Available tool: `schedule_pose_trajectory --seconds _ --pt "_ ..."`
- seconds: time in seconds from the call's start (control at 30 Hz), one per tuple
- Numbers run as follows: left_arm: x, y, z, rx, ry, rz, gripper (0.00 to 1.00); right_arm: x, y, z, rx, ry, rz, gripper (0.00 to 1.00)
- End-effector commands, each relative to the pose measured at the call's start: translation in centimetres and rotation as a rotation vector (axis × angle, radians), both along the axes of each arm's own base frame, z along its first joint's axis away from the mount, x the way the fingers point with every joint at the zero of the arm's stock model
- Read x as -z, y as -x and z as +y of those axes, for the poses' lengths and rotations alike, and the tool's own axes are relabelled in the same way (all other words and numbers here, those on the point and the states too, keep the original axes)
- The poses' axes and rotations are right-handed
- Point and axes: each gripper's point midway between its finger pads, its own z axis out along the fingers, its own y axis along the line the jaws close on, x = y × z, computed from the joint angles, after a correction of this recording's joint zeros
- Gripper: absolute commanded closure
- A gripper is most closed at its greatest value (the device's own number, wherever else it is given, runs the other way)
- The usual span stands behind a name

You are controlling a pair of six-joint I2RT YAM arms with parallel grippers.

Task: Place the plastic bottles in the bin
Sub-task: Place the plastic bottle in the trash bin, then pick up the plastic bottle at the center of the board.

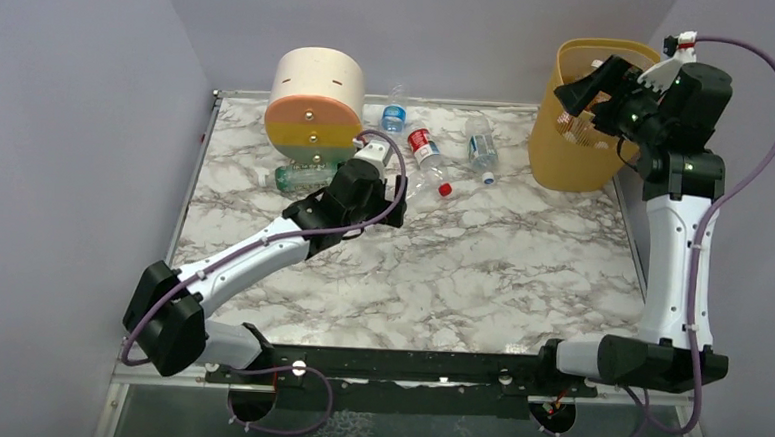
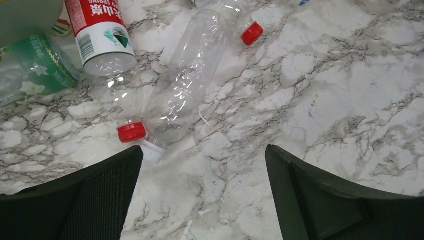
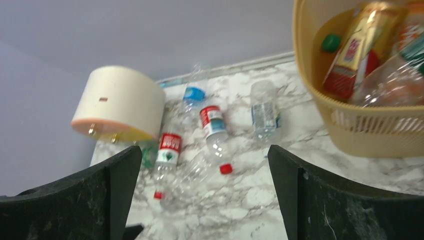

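The near end of the clear white-capped bottle lies closest to the left gripper's open fingers, so the left gripper should go down onto that end with a finger on each side.
Several plastic bottles lie at the back of the marble table: a blue-labelled one [image 1: 395,114], a red-labelled one [image 1: 422,148], a clear one [image 1: 482,148] and a green one [image 1: 301,177]. My left gripper [image 1: 360,182] hovers open and empty over them. In the left wrist view it [image 2: 204,165] sits just short of a clear white-capped bottle [image 2: 185,85] and a red-labelled bottle [image 2: 102,40]. My right gripper [image 1: 580,91] is open and empty at the rim of the yellow-orange bin [image 1: 583,139]. The bin [image 3: 350,125] holds several bottles [image 3: 357,47].
A round cream, orange, yellow and green drawer unit [image 1: 315,100] stands at the back left, close to the green bottle. Lilac walls close in the table on the left, back and right. The bin stands at the back right corner.
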Motion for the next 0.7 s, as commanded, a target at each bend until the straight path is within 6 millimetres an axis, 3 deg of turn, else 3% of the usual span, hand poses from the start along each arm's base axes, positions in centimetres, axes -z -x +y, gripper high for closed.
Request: schedule_pose_trajectory --seconds 0.0,0.13,0.27,0.57,0.67 --pt "-0.7 -2.0 -1.7 0.070 -0.021 -0.047 0.01 -0.5 3.8 4.9 -0.250 -0.097 -0.055 0.00" --pt "0.6 -3.5 -3.1 0.098 -0.044 -0.050 0.02 1.4 5.6 6.8 -0.324 -0.134 -0.023 0.00" --pt "1.7 -5.2 -4.3 0.139 -0.100 -0.075 0.05 2.6 6.5 7.1 -0.339 -0.134 -0.005 0.00" --pt "4.7 -8.2 -3.7 0.109 -0.267 -0.107 0.07 4.4 7.6 7.4 -0.361 -0.127 0.027 0.00" --pt "7.3 -8.9 -3.6 0.118 -0.323 -0.080 0.07 5.0 7.9 7.6 -0.373 -0.132 0.037 0.00"
